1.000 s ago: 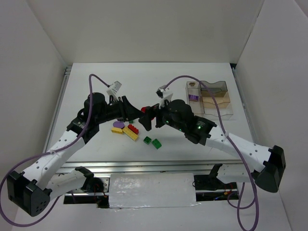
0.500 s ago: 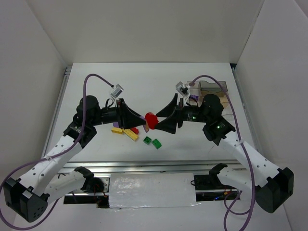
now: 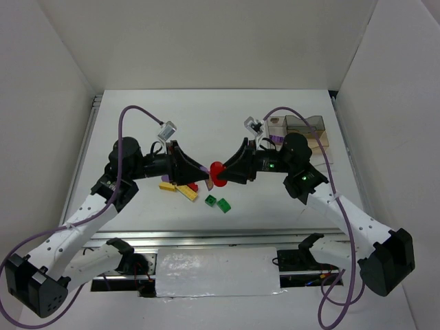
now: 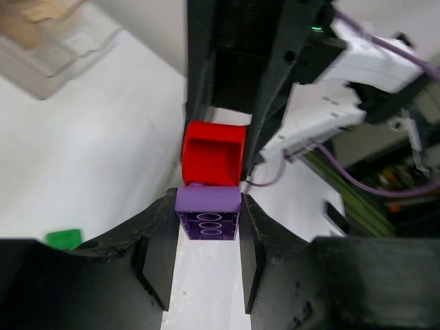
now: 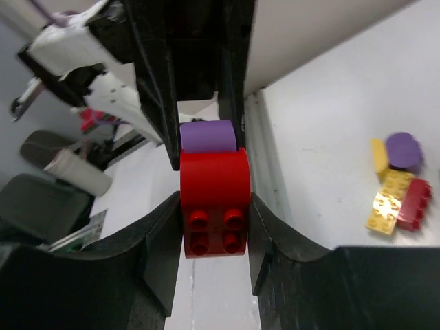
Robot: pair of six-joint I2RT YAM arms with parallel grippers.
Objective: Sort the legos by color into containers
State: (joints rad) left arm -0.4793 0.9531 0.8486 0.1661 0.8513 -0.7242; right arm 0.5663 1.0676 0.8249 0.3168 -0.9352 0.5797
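The purple brick matches the containers' purple piece. I will move my left gripper outward, to the right in the top view, over that piece's section (image 3: pixel 276 139) and let go of the brick.
Above the table's middle, my left gripper (image 3: pixel 201 172) and right gripper (image 3: pixel 227 174) meet tip to tip. In the left wrist view the left gripper (image 4: pixel 208 206) is shut on a purple brick (image 4: pixel 208 213), hollow underside toward the camera. A rounded red brick (image 4: pixel 214 153) is joined to its far end. My right gripper (image 5: pixel 214 206) is shut on that red brick (image 5: pixel 214 199), both fingers pressed on its sides, the purple brick (image 5: pixel 207 136) behind it. From above, the red brick (image 3: pixel 217 174) shows between the tips. The clear containers (image 3: pixel 313 137) stand at the back right, partly behind the right arm.
Loose legos lie on the table under the left arm: yellow bricks (image 3: pixel 186 192), a red one (image 3: pixel 192 185) and two green ones (image 3: pixel 211 201) (image 3: pixel 224 205). A purple piece (image 3: pixel 276 139) sits in the containers. White walls close in three sides.
My right gripper came in from the right and its jaws closed from wide open onto the red brick. The left gripper has moved up and sideways, shut on the purple brick.
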